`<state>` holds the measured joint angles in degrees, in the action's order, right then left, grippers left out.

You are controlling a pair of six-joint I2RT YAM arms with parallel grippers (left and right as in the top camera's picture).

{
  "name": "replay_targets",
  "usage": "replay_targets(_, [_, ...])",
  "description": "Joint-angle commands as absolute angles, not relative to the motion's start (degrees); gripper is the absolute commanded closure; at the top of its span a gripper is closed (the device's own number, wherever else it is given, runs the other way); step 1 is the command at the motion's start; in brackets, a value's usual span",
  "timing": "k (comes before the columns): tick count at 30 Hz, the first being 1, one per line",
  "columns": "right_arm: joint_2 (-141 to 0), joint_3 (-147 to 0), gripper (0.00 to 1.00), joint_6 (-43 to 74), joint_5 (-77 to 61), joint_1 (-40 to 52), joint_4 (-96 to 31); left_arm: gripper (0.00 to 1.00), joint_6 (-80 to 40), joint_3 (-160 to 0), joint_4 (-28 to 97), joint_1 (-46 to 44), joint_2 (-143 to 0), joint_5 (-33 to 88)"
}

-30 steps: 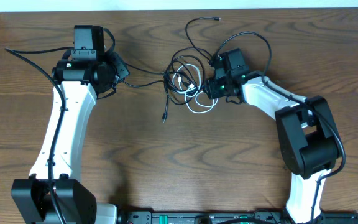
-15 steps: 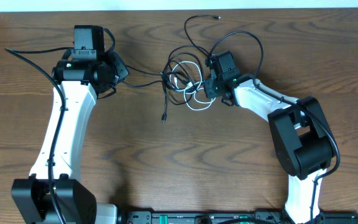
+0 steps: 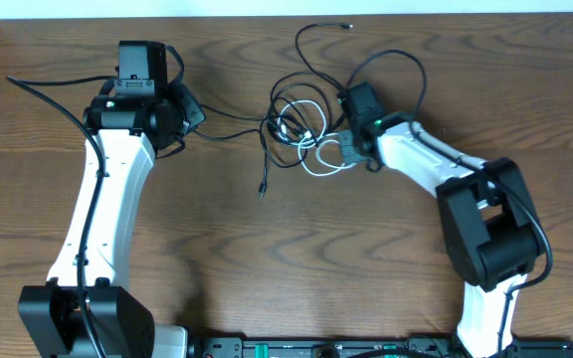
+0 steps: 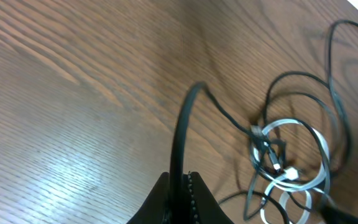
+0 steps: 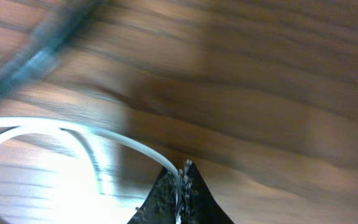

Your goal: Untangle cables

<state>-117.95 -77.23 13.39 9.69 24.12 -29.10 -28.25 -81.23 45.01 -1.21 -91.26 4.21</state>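
My right gripper draws the white cable to the right in the overhead view, away from the tangle, next, then opens, as it loops among black coils.
A tangle of thin black cables (image 3: 301, 117) and one white cable (image 3: 323, 165) lies at the table's upper middle. My left gripper (image 3: 193, 115) is shut on a black cable (image 4: 185, 124) that runs right into the tangle; the left wrist view shows it pinched between the fingertips of the left gripper (image 4: 180, 182), with the white cable (image 4: 319, 163) coiled beyond. My right gripper (image 3: 350, 151) sits at the tangle's right side, shut on the white cable (image 5: 73, 132), which enters the tips of the right gripper (image 5: 180, 172). A blurred black cable (image 5: 36, 56) crosses above.
One black cable's plug end (image 3: 263, 189) trails down from the tangle, and another plug end (image 3: 347, 28) reaches toward the table's far edge. A thick black robot wire (image 3: 43, 91) arcs at the far left. The arm bases stand along the front edge.
My right gripper has shut on the white cable at the tangle's right side, and its arm shifted slightly. The left gripper and its black cable have stayed put.
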Motion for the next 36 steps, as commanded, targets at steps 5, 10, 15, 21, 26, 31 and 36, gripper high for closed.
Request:
replay_targets(5, [-116.0,-79.4,0.99,12.6,14.5,14.6,-40.2,0.92,-25.9,-80.8,45.2,0.1,-91.5,-1.1])
replay_targets(10, [-116.0,-79.4,0.99,12.5,12.2,7.0,-44.3,0.92,-25.8,-80.8,45.2,3.0,-91.5,-1.1])
replay_targets(15, [-116.0,-81.4,0.99,8.9,-0.6,0.1,-47.4,0.92,-22.5,-80.8,45.5,5.9,-91.5,-1.1])
replay_targets(21, [-116.0,-85.8,0.99,9.0,0.2,-2.4,-52.1,0.93,-22.0,-80.8,46.3,9.0,-91.5,-2.9])
replay_targets(26, [-116.0,-89.7,0.99,10.7,5.9,-4.6,-56.1,0.92,-18.6,-80.8,46.6,11.8,-91.5,-5.3])
replay_targets(31, [-116.0,-92.4,0.99,11.0,6.0,-9.6,-59.9,0.92,-18.7,-80.8,47.6,15.8,-91.5,-7.1])
replay_targets(36, [-116.0,-92.7,0.99,9.0,1.3,-13.6,-61.2,0.92,-18.6,-80.8,47.8,19.4,-91.5,-7.1])
